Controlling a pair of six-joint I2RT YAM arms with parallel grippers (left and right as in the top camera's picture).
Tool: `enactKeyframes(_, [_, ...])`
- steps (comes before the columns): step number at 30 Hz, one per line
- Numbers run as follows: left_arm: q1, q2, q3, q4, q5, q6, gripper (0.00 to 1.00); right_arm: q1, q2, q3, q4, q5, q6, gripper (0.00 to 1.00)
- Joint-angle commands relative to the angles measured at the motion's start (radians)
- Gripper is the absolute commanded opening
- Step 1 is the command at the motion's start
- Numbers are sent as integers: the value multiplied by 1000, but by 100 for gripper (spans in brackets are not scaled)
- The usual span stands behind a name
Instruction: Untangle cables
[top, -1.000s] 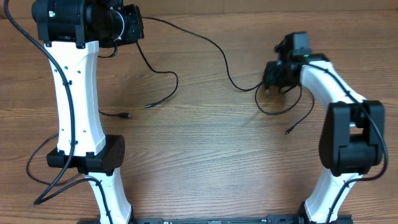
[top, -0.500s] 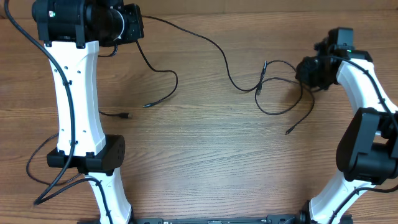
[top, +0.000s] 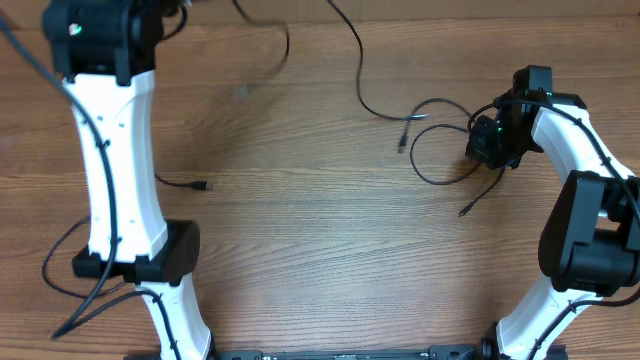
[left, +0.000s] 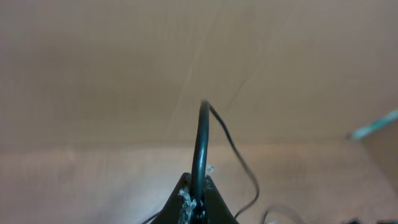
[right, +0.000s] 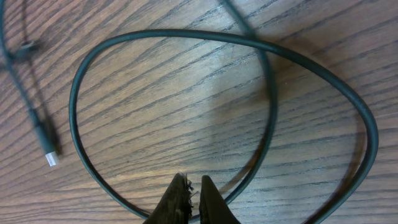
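Observation:
The plug end of the held cable still trails beside the second cable's loop, so my left gripper should move away and down toward the short black cord next.
In the left wrist view my left gripper (left: 198, 190) is shut on a thin black cable (left: 200, 140) that rises straight from the jaws. In the overhead view that gripper is cut off at the top edge. The cable (top: 360, 85) trails down from there to a plug end (top: 402, 143). A second black cable forms a loop (top: 440, 182) beside my right gripper (top: 490, 145), with a loose end (top: 463, 211) below it. In the right wrist view the right gripper (right: 194, 186) is shut and empty, just above that loop (right: 268, 93). A silver-tipped plug (right: 50, 158) lies at the left.
A short black cord with a plug (top: 190, 184) lies on the wooden table (top: 320, 260) near the left arm's white link (top: 115, 150). Thicker black wires (top: 60, 270) hang at the left arm base. The right arm's base (top: 451, 352) stands at the right edge.
My left gripper has moved toward the far edge with its cable, dragging the cable upward. My right gripper swung right off the tangle, then came down beside the loop.

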Motion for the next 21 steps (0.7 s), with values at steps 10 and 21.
enactKeyframes(10, [-6, -121, 43, -178, -623, 21, 4, 3, -23, -4, 6, -61, 3, 8])
enactKeyframes(21, [48, 70, 43, -466, -811, -163, 4, 44, -23, -4, -16, -166, 3, 8])
